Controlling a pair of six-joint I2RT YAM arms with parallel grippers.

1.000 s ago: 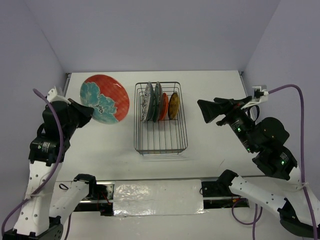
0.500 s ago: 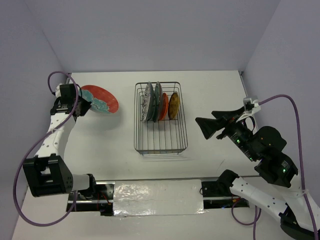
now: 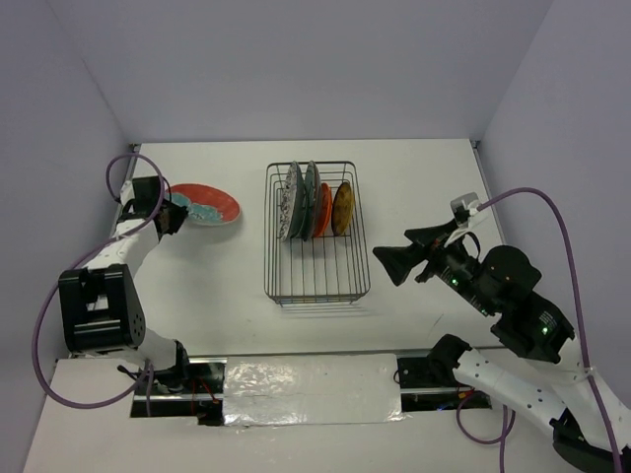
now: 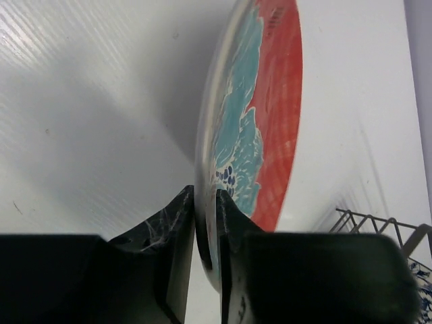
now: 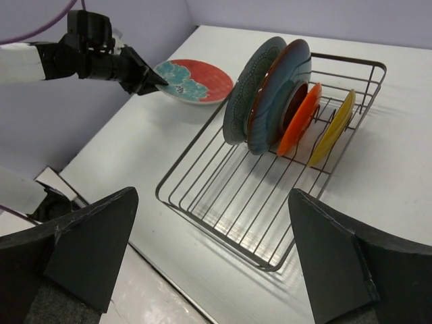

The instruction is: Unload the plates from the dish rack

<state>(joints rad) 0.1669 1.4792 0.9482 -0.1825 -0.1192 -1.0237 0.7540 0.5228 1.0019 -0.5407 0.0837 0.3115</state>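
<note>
I will next swing my right gripper outward, to its left in the top view, and tip it down over the dark teal plate's upper rim (image 3: 313, 189) (image 5: 289, 54).
My left gripper (image 3: 180, 215) is shut on the near rim of the red-orange plate with the teal flower (image 3: 207, 204), held low and nearly flat over the table left of the dish rack (image 3: 317, 286). In the left wrist view the plate (image 4: 270, 108) runs between my fingertips (image 4: 183, 209). Several plates stand on edge at the rack's far end: white with blue rim (image 3: 291, 200), dark teal (image 3: 310, 199), orange (image 3: 323, 209), yellow (image 3: 342, 208). My right gripper (image 3: 389, 263) is open and empty, right of the rack. The right wrist view shows the rack (image 5: 223, 216), its plates (image 5: 270, 94) and the held plate (image 5: 196, 79).
White table with purple walls around it. The table's near edge (image 3: 306, 357) has a metal strip with the arm bases. The left wall stands close behind my left arm (image 3: 99, 296).
My left arm has lowered and tipped the red-orange plate from face-up tilt to nearly flat, close to the table. My right gripper has moved left and down toward the rack.
</note>
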